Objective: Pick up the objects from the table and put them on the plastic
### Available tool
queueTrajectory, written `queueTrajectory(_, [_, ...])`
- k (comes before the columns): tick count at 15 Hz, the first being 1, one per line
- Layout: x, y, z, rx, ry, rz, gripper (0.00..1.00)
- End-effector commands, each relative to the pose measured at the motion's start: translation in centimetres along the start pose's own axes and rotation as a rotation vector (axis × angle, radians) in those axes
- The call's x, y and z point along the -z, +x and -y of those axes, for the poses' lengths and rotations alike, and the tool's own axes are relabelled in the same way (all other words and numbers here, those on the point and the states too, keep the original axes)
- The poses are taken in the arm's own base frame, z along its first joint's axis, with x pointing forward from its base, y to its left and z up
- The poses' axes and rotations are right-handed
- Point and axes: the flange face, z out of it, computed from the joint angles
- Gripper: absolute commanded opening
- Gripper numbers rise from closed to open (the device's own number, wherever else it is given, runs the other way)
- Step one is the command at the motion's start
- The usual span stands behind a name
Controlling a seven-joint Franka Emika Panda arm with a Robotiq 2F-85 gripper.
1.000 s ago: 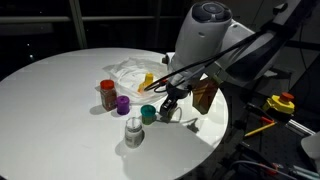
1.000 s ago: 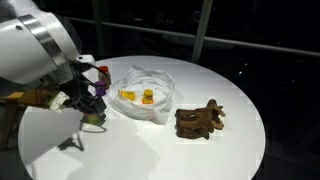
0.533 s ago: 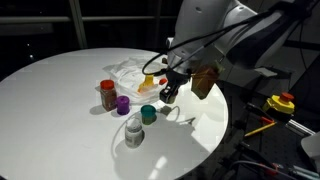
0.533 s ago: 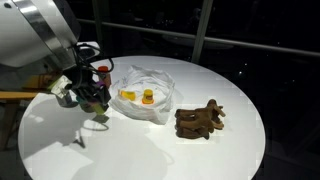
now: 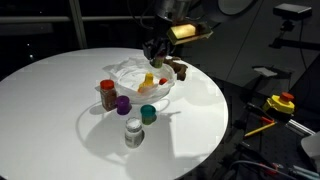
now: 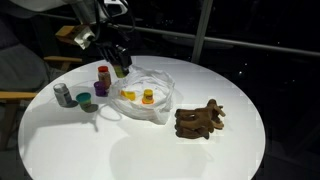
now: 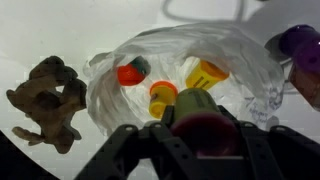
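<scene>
My gripper moves the olive-green cylinder down and across onto that open patch [image 5: 130,79] next and releases it, because the clear plastic lies bare beside the yellow pieces.
My gripper [image 5: 155,52] hangs above the crumpled clear plastic [image 5: 128,72], also seen in an exterior view [image 6: 120,66]. In the wrist view it [image 7: 197,128] is shut on an olive-green cylinder with a dark red end [image 7: 190,105]. The plastic [image 7: 240,55] holds an orange piece [image 7: 130,73] and two yellow pieces [image 7: 207,72]. On the table next to the plastic stand a red-capped brown jar [image 5: 107,95], a purple cup [image 5: 123,104], a teal cup [image 5: 148,113] and a grey jar [image 5: 134,132].
A brown toy animal [image 6: 200,120] lies on the round white table [image 6: 150,150] beside the plastic; it also shows in the wrist view [image 7: 45,95]. A yellow and red device [image 5: 280,103] sits off the table's edge.
The gripper has risen from the table near the teal cup and moved over the plastic, carrying the olive-green cylinder.
</scene>
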Motion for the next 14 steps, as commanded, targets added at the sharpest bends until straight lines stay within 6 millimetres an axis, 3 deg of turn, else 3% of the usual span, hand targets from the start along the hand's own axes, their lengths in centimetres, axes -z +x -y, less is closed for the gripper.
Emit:
queueTrajectory(1, [-2.4,5.1,0.9,-0.118,0.049,0.013,0.19])
queueTrajectory(4, [-5.5,7.6,1.7,-0.194,0.053,0.04,0.19])
queueTrajectory(9, [-12.0,9.5,3.5,-0.268,0.037,0.087,0.19])
queueTrajectory(14, [-15.3,10.2,4.4,-0.31,0.031,0.122,0.2])
